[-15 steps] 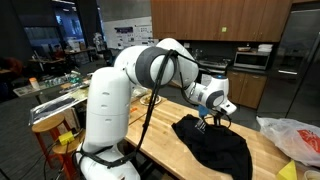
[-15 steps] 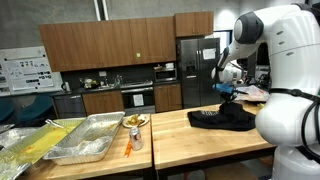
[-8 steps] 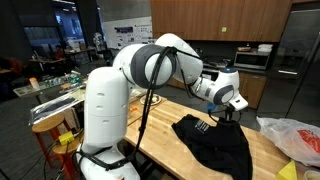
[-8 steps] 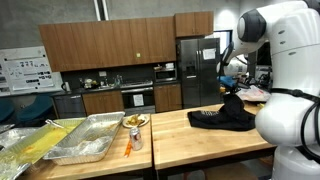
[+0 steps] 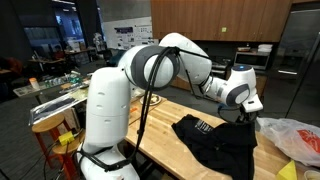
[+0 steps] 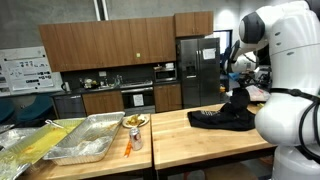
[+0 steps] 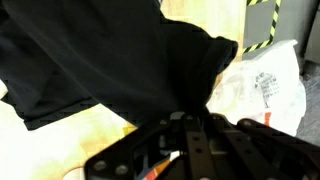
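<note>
The pinched cloth hangs raised, and bare wood lies beside the white bag. Next, my gripper should move toward that piece of bare wood and down to release the cloth.
A black garment (image 5: 212,147) lies on the wooden table (image 5: 160,128); it also shows in the other exterior view (image 6: 222,117) and fills the wrist view (image 7: 110,55). My gripper (image 5: 246,116) is shut on a pinch of the black cloth and lifts that part above the table, over the garment's far side. In the wrist view the fingers (image 7: 190,128) close together on a fold of the cloth.
A white plastic bag (image 5: 292,137) with red print lies on the table just beyond the garment, also in the wrist view (image 7: 265,85). Metal trays (image 6: 85,138) and a plate of food (image 6: 134,122) sit on a neighbouring counter. Kitchen cabinets and a fridge stand behind.
My gripper has moved up and sideways toward the plastic bag, pulling a part of the black garment up with it.
</note>
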